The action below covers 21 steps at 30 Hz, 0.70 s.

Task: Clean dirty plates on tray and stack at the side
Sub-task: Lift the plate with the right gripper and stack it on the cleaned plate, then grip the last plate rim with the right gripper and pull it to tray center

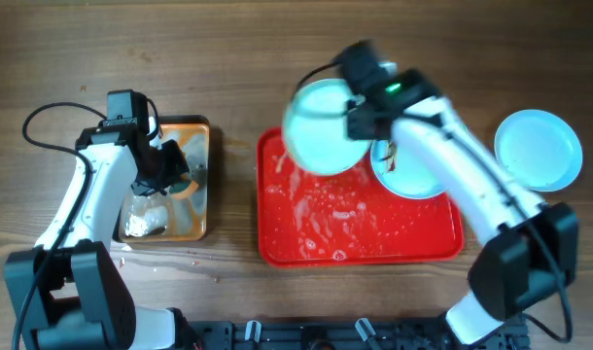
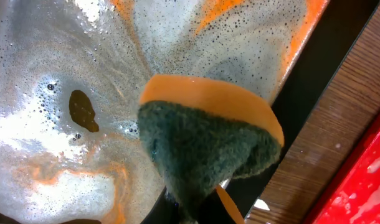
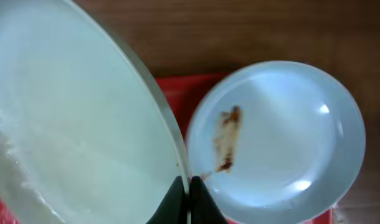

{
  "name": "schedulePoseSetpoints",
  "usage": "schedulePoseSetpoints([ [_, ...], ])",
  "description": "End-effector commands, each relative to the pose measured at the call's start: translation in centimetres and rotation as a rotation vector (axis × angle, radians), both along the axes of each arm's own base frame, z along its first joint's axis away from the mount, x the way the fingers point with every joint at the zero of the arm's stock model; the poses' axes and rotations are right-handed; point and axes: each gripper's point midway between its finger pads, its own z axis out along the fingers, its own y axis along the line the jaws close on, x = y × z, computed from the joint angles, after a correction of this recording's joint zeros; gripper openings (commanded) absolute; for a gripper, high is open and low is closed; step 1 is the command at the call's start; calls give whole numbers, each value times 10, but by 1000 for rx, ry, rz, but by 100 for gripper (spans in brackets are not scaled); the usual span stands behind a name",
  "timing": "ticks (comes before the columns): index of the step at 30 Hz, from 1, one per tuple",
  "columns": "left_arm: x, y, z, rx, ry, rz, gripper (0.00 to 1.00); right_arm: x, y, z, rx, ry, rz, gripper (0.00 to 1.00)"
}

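Observation:
The plate in my right gripper swings to the right in the overhead view next, comes down onto the clean plate (image 1: 538, 148), which lies off the tray, and is then released.
My right gripper (image 1: 360, 107) is shut on the rim of a wiped pale plate (image 1: 321, 128) and holds it tilted above the far left part of the red tray (image 1: 360, 248); in the right wrist view the fingers (image 3: 189, 186) pinch that plate's (image 3: 71, 130) edge. A second plate (image 3: 283, 134) with a brown sauce smear lies on the tray's far right (image 1: 413, 180). A third, clean plate (image 1: 538, 148) lies on the table at the right. My left gripper (image 1: 170, 170) is shut on a green and orange sponge (image 2: 205, 146) above the dark metal tray (image 1: 197, 219).
The metal tray holds foamy water (image 2: 59, 124) and a dark spot (image 2: 83, 111). The red tray's floor is wet with suds (image 1: 326, 214). Black cables run along both arms. A black rail lies at the table's near edge (image 1: 316, 335).

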Motion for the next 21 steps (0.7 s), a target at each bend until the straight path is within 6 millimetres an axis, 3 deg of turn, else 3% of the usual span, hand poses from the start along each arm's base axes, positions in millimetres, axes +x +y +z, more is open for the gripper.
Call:
schedulePoseSetpoints([
  [1, -1, 0, -2, -12, 5, 7, 4, 13, -74, -6, 198, 63, -268, 4],
  [3, -1, 0, -2, -12, 5, 7, 4, 16, -123, -5, 275, 64, -395, 5],
  [4, -1, 0, -2, -12, 5, 7, 4, 12, -166, -6, 298, 60, -474, 4],
  [6, -1, 0, -2, -12, 4, 7, 4, -5, -225, -8, 295, 61, -607, 4],
  [8, -1, 0, -2, -12, 4, 7, 4, -30, -281, -10, 297, 54, -762, 4],
  [10, 0, 0, -2, -11, 0, 7, 4, -67, -333, -20, 310, 58, -935, 4],
  [12, 1, 1, -2, -11, -4, 7, 4, -107, -364, -38, 304, 90, -1068, 4],
  [15, 2, 1, -2, -11, -6, 7, 4, -148, -381, -72, 316, 124, -1189, 5],
  [16, 2, 1, -2, -11, -6, 7, 4, -152, -382, -80, 318, 124, -1199, 5],
  [19, 2, 1, -2, -11, -6, 7, 4, -148, -376, -106, 325, 120, -1192, 4],
  [21, 1, 1, -2, -11, -5, 7, 4, -124, -361, -116, 409, 108, -1147, 4],
])
